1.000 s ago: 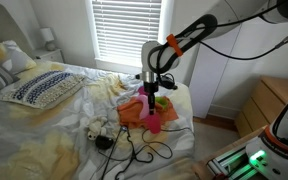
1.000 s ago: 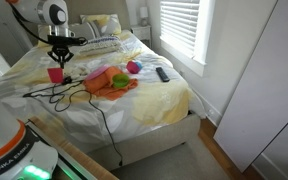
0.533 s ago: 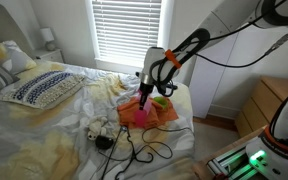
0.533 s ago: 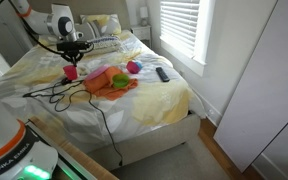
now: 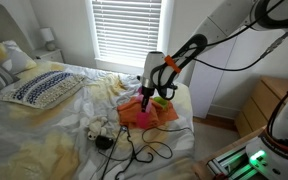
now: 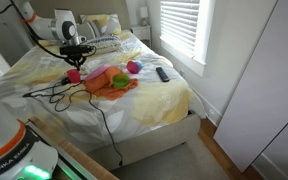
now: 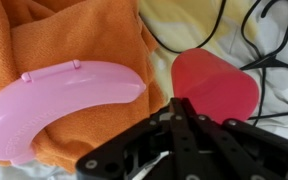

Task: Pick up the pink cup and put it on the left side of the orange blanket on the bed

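Note:
The robot should next move its gripper down and toward the orange blanket's edge and release the pink cup against it, because bare sheet still shows between the cup and the blanket.
The pink cup hangs from my gripper, which is shut on its rim. In both exterior views the cup is held just above the bedsheet, under the gripper. The orange blanket lies crumpled beside the cup in the wrist view. It also shows in both exterior views, with the cup at its edge. A pink curved toy lies on the blanket.
Black cables trail over the sheet near the cup. A green bowl and a purple thing sit on the blanket. A remote lies near the bed edge. A patterned pillow and a small plush toy lie on the bed.
My gripper has lowered the pink cup toward the bed and moved it a little sideways, near the orange blanket's edge.

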